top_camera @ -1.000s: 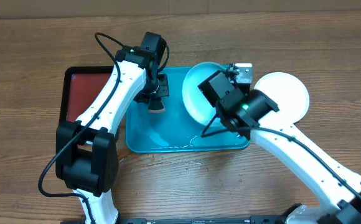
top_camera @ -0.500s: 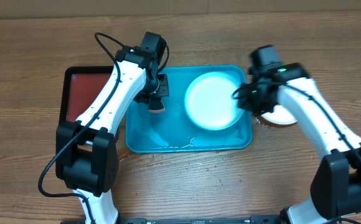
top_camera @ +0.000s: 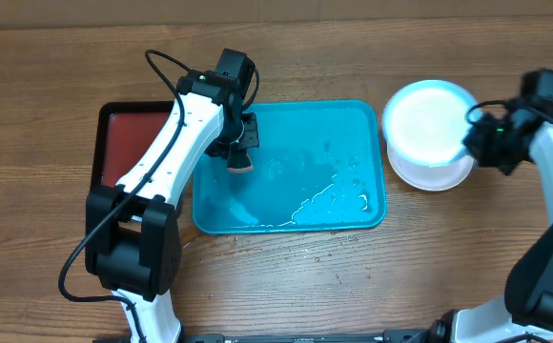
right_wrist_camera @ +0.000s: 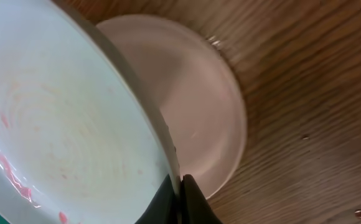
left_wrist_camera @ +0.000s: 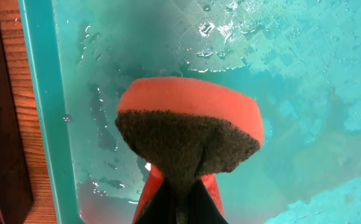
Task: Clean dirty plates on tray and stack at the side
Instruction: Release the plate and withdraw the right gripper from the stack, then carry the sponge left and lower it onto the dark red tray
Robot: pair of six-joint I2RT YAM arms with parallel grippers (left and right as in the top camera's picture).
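The pale cyan plate in my right gripper next needs to go slightly back and down onto the white plate (top_camera: 431, 164), whose near edge still shows uncovered.
The turquoise tray (top_camera: 291, 214) lies wet at mid-table with no plate on it; it also shows in the left wrist view (left_wrist_camera: 37, 112). My right gripper (top_camera: 474, 143) is shut on the rim of the pale cyan plate (top_camera: 427, 119), holding it over the white plate (top_camera: 439, 176) on the wood to the right of the tray. In the right wrist view the cyan plate (right_wrist_camera: 62, 124) carries faint red smears, and the white plate (right_wrist_camera: 199, 106) lies under it. My left gripper (top_camera: 241, 152) is shut on an orange sponge with a dark scrub face (left_wrist_camera: 190, 134) above the tray's left part. The yellow-green plate is out of view.
A black tray with a red inside (top_camera: 129, 143) sits left of the turquoise tray, under my left arm. Water drops lie on the wood in front of the tray (top_camera: 319, 252). Bare wood lies along the front and the far side.
My right arm carried the pale cyan plate off the tray to the right and now holds it over the white plate. The left arm and sponge have not moved.
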